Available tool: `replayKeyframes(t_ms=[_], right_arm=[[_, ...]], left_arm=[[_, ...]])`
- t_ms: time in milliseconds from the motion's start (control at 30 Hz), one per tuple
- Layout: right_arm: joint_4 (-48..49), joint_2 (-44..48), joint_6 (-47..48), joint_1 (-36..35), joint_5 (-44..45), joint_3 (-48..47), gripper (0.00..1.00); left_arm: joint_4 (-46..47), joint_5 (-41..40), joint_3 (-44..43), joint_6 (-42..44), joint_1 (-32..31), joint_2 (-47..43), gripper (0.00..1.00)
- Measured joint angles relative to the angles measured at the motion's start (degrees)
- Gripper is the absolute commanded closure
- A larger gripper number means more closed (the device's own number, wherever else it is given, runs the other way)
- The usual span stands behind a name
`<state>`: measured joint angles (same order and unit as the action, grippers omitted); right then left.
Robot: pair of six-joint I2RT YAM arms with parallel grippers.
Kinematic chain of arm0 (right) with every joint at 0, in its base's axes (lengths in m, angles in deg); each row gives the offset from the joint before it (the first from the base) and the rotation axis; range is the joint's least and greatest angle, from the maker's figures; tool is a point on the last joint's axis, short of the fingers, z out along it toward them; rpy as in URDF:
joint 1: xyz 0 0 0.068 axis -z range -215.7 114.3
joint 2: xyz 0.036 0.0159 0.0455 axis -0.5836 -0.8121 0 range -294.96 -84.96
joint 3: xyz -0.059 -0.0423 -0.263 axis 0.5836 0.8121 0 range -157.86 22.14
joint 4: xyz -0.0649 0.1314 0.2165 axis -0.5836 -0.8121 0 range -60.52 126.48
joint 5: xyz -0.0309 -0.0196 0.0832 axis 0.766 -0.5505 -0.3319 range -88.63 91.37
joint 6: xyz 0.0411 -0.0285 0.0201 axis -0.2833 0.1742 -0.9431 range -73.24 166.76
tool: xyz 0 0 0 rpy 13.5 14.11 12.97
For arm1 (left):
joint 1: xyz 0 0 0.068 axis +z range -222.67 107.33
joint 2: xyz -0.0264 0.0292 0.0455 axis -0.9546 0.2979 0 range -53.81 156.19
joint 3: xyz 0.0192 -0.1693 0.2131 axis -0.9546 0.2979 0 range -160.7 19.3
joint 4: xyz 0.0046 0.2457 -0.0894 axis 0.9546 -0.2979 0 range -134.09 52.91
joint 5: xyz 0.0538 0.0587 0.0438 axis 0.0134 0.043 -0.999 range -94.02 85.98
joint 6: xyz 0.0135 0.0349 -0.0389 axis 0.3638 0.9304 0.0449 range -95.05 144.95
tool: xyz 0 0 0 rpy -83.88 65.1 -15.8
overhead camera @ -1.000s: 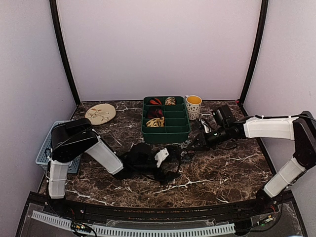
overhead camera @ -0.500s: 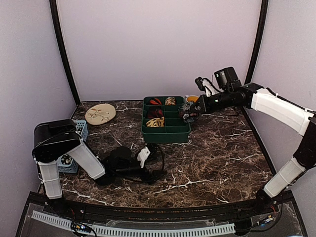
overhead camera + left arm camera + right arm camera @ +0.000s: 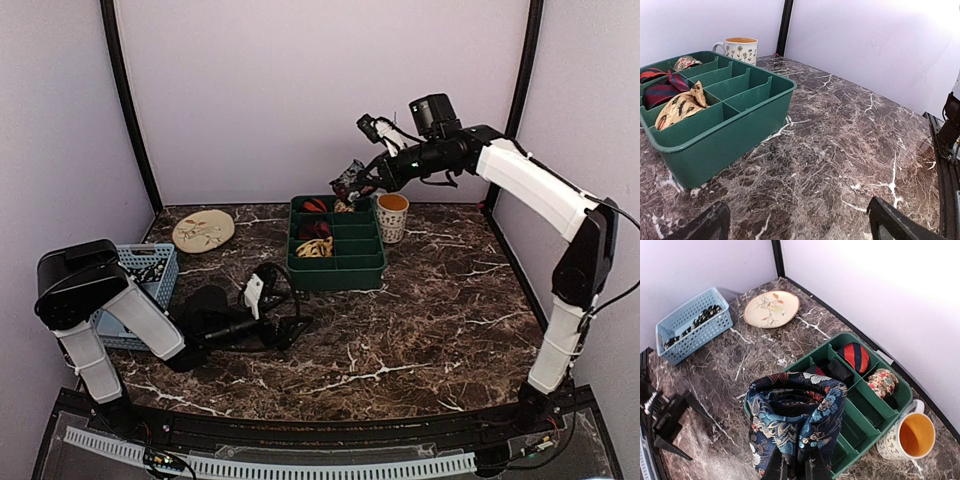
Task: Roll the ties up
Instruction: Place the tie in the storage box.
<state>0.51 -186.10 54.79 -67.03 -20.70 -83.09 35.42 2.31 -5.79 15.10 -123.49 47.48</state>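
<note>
My right gripper will next move across and down to release the dark blue coil in the tray's near-corner section [image 3: 312, 264], as it is empty below, to the left in the top view.
My right gripper [image 3: 362, 183] is shut on a rolled dark blue tie with a floral pattern [image 3: 795, 420] and holds it high above the green divided tray [image 3: 372, 268]; the coil also shows in the top view [image 3: 351, 184]. The tray [image 3: 875, 412] holds a red-navy striped coil [image 3: 854, 355], a tan floral coil [image 3: 882, 382] and a dark red one. In the left wrist view the tray [image 3: 740, 127] shows a red-dark coil [image 3: 660, 91], a yellow-cream coil [image 3: 681, 107] and a tan one [image 3: 686, 62]. My left gripper [image 3: 290, 328] is open and empty, low over the marble in front of the tray.
A floral mug with an orange inside [image 3: 392, 215] stands right of the tray. A beige plate [image 3: 203, 230] lies at the back left. A blue basket [image 3: 150, 275] with dark items sits at the left edge. The tabletop is dark marble [image 3: 430, 320].
My right arm lifted the rolled blue tie from the table, up and leftward to above the tray's back. My left arm drew back to the left.
</note>
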Motion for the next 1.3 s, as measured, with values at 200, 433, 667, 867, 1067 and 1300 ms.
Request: replayKeyframes(t_ms=[200,433,667,867,1067,1300], right_arm=[[-9.73,-14.40,9.86,-0.46,-3.80,-13.03,1.00],[-14.64,-21.14,17.90,-5.29,-1.11,-13.90,1.00],[-14.82,-22.97,21.73,-8.48,1.53,-15.47,1.00],[-15.32,-29.55,24.55,-9.46,4.42,-20.06,1.00],[-17.16,-32.28,26.88,-10.03,4.57,-22.40,1.00],[-17.35,-33.29,29.11,-10.14,4.52,-22.86,1.00]], left_arm=[[5.35,-1.49,6.01,-4.13,2.89,-1.20,0.01],[8.50,-2.80,8.55,-6.32,3.85,-1.70,0.01],[10.16,-2.84,8.70,-6.99,3.85,-1.70,0.01],[11.21,-2.78,8.70,-7.19,4.13,-1.68,0.01],[11.61,-2.78,8.74,-7.34,4.13,-1.68,0.01],[11.61,-2.73,8.74,-7.34,4.28,-1.68,0.01]])
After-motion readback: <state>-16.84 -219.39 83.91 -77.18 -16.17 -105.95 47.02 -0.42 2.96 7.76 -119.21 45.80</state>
